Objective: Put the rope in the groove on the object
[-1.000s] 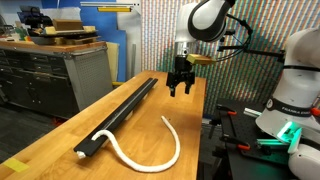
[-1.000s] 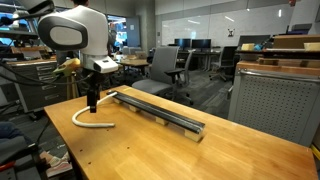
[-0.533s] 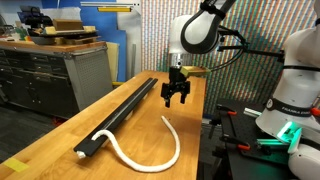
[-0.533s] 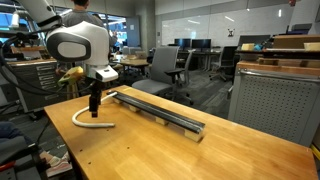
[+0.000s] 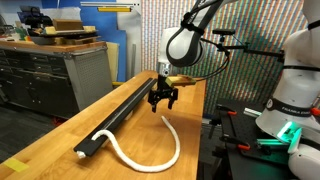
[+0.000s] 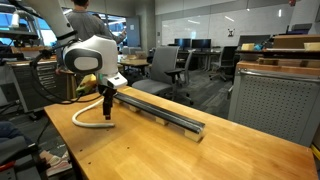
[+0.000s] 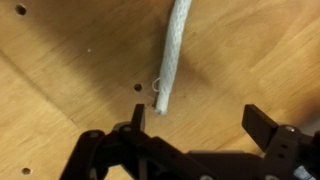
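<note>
My gripper moves down and to the left in the wrist view next, since the rope's frayed end (image 5: pixel 165 118) (image 7: pixel 163 103) lies below it, off-centre toward that side.
The rope (image 5: pixel 133 165) is a thick white cord lying in a curve on the wooden table (image 6: pixel 88 120); one end rests on the near end of the black bar (image 5: pixel 118 113), the other end lies free under my gripper. It also shows in an exterior view and in the wrist view (image 7: pixel 172 52). The groove (image 6: pixel 160 111) runs along the bar's top. My gripper (image 5: pixel 163 102) hangs open and empty just above the rope's free end; in the wrist view (image 7: pixel 198 122) the frayed end lies by the left finger (image 7: pixel 138 120).
The wooden table (image 5: pixel 150 125) has small screw holes. A metal cabinet (image 5: pixel 50 70) stands beside it, my own arm's base (image 5: pixel 290 100) on the far side. Office chairs (image 6: pixel 165 65) and a grey cabinet (image 6: pixel 275 100) stand behind.
My gripper has moved down and toward the rope's free end, staying open. The rope and the bar have not moved.
</note>
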Available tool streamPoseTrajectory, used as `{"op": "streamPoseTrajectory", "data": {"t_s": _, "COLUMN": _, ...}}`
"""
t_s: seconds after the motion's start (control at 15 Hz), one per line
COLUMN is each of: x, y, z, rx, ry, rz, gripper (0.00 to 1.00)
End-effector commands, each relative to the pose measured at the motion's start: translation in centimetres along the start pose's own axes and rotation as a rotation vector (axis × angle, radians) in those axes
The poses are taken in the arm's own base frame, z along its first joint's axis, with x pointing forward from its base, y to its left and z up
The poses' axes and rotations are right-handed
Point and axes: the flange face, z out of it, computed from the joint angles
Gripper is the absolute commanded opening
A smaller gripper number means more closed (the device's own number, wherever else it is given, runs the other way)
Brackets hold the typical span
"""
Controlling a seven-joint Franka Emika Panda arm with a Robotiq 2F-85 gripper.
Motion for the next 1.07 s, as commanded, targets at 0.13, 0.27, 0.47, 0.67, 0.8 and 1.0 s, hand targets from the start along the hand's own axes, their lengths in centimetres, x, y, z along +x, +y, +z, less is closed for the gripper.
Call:
{"op": "streamPoseTrajectory", "data": {"t_s": 0.13, "x": 2.9, "y": -1.0, "z": 3.0, "rx": 0.002, "ry": 0.027, "rz": 0.057, "gripper": 1.00}}
{"op": "streamPoseTrajectory", "data": {"t_s": 0.27, "x": 3.6, "y": -0.6, "z": 3.8, "rx": -0.008, "ry": 0.036, "rz": 0.078, "gripper": 1.00}}
{"op": "streamPoseTrajectory", "data": {"t_s": 0.47, "x": 4.5, "y": 0.1, "z": 4.4, "rx": -0.021, "ry": 0.053, "rz": 0.113, "gripper": 1.00}}
{"op": "streamPoseTrajectory", "data": {"t_s": 0.67, "x": 4.7, "y": 0.8, "z": 4.4, "rx": -0.033, "ry": 0.074, "rz": 0.144, "gripper": 1.00}}
{"op": "streamPoseTrajectory", "data": {"t_s": 0.8, "x": 4.4, "y": 0.9, "z": 4.2, "rx": -0.042, "ry": 0.078, "rz": 0.163, "gripper": 1.00}}
{"op": "streamPoseTrajectory", "data": {"t_s": 1.0, "x": 3.1, "y": 0.6, "z": 4.1, "rx": -0.054, "ry": 0.068, "rz": 0.180, "gripper": 1.00}}
